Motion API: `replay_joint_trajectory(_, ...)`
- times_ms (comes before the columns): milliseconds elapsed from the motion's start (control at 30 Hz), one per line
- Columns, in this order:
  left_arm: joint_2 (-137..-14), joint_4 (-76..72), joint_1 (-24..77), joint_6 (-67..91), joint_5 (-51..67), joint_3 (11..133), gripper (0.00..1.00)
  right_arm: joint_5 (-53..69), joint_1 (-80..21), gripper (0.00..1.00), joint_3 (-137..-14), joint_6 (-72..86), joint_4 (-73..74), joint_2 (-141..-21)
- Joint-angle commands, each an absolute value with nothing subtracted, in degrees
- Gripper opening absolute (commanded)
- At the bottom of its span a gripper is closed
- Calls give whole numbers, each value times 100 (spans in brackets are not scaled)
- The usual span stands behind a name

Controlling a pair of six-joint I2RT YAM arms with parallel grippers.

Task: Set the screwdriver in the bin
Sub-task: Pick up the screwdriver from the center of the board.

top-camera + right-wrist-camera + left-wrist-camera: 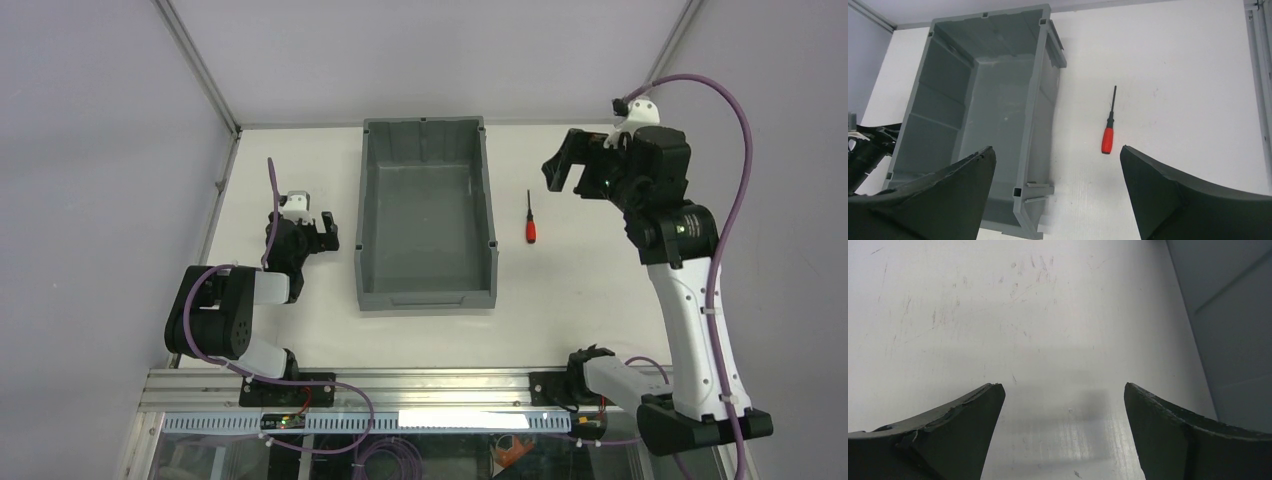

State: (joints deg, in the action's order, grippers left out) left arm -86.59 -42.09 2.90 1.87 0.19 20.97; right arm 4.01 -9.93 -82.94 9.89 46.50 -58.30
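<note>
My right gripper is going to move down toward the screwdriver next, then close across the red handle [530, 231] [1107, 140], because it's thicker than the screwdriver's black stem.
The screwdriver [530, 220], with a red handle and thin black shaft, lies on the white table just right of the grey bin [370, 215]. The bin stands empty in the table's middle. In the right wrist view the screwdriver [1107, 135] lies beside the bin's wall [1035, 100]. My right gripper [558, 167] is open and empty, raised above the table to the far right of the screwdriver. My left gripper [325, 236] is open and empty, low over the table left of the bin. In the left wrist view the fingers [968, 425] frame bare table, with the bin wall [1233, 330] at the right.
The table's left edge meets a metal frame post [215, 95] and grey walls. A purple cable [740, 110] loops from my right arm. An aluminium rail [400, 385] runs along the near edge.
</note>
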Motion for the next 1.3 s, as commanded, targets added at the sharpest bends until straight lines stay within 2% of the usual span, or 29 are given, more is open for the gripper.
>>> replay_joint_trajectory(0, -8631, -4590, 255, 53, 113, 2197, 99, 153, -972, 99, -8941, 865, 5011, -6267)
replay_joint_trajectory(467, -8631, -4588, 256, 53, 117, 2197, 99, 50, -969, 99, -9987, 954, 5975, -8083)
replay_joint_trajectory(800, -8626, -4589, 255, 53, 110, 2197, 99, 239, -966, 99, -9691, 1103, 6068, -9109)
replay_joint_trajectory(1267, -8626, -4588, 259, 53, 113, 2197, 99, -238, -960, 96, -8929, 1255, 5614, -10187)
